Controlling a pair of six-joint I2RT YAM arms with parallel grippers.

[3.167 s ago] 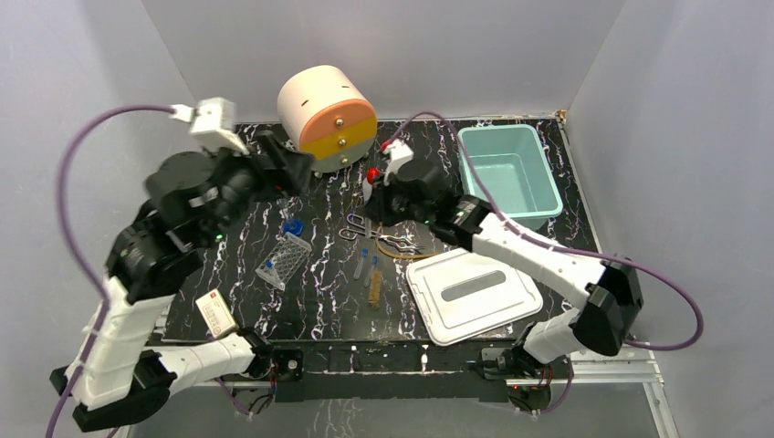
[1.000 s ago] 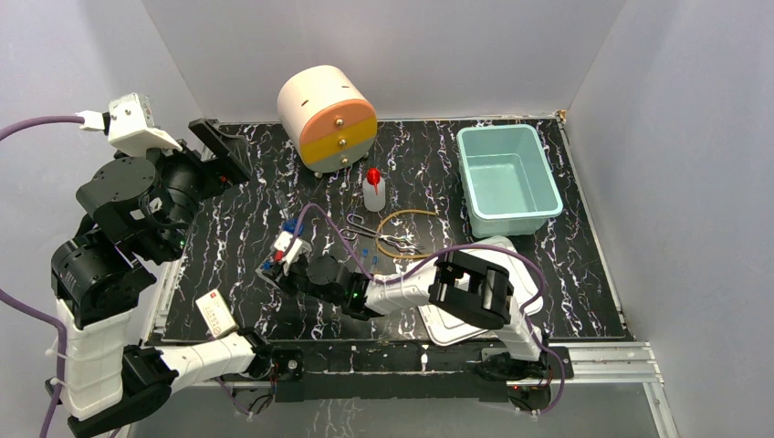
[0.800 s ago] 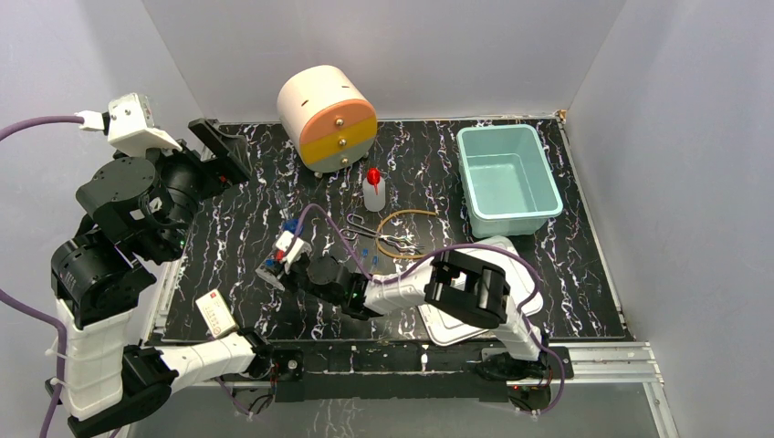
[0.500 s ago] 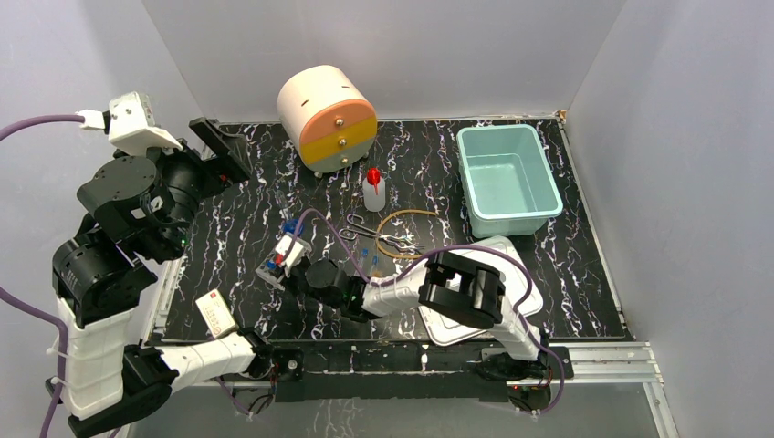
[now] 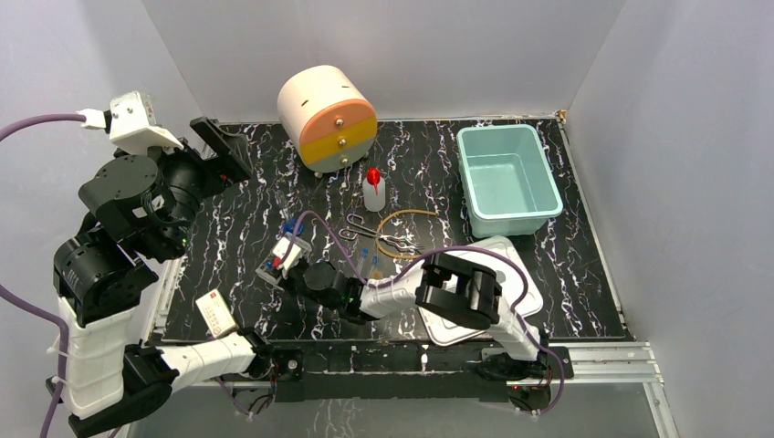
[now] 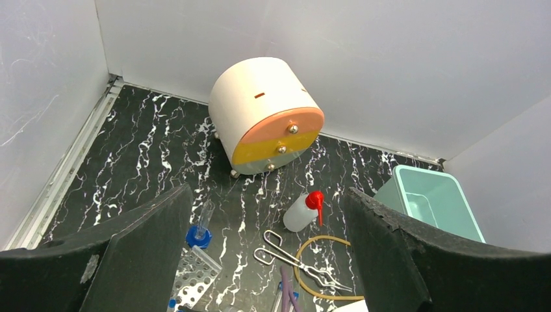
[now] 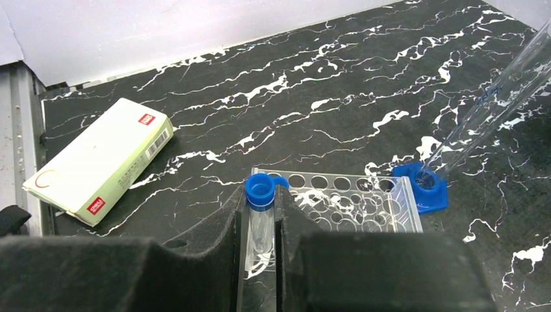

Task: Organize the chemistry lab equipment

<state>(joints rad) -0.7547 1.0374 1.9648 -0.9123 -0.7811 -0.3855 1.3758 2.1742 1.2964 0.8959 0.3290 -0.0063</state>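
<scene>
The tube is upright for a hole, so I will next lower my right gripper at the end of the clear tube rack, beside the other blue cap, and let go.
My right gripper (image 7: 260, 203) is shut on a small clear blue-capped test tube (image 7: 260, 224), held upright at a hole in the near end of the clear tube rack (image 7: 344, 200). In the top view the right gripper (image 5: 281, 265) is at the rack (image 5: 285, 248). My left gripper (image 6: 266, 190) is wide open and empty, raised high over the table's left side (image 5: 219, 151). The white squeeze bottle with red nozzle (image 5: 372, 192), metal forceps (image 5: 374, 235) and tan tubing loop (image 5: 413, 234) lie mid-table. More blue-capped tubes (image 5: 365, 260) lie beside my right arm. The brush is hidden.
The cream-orange-yellow drum unit (image 5: 327, 117) stands at the back. The teal bin (image 5: 507, 178) is at the back right, its white lid (image 5: 520, 297) partly under my right arm. A clear cylinder on a blue base (image 7: 422, 185) lies behind the rack. A white box (image 5: 216, 313) lies front left.
The right arm swung from the bottle area to the rack at the front left with a tube in its jaws. The left arm lifted back to the left. In the last second the right gripper barely shifted.
</scene>
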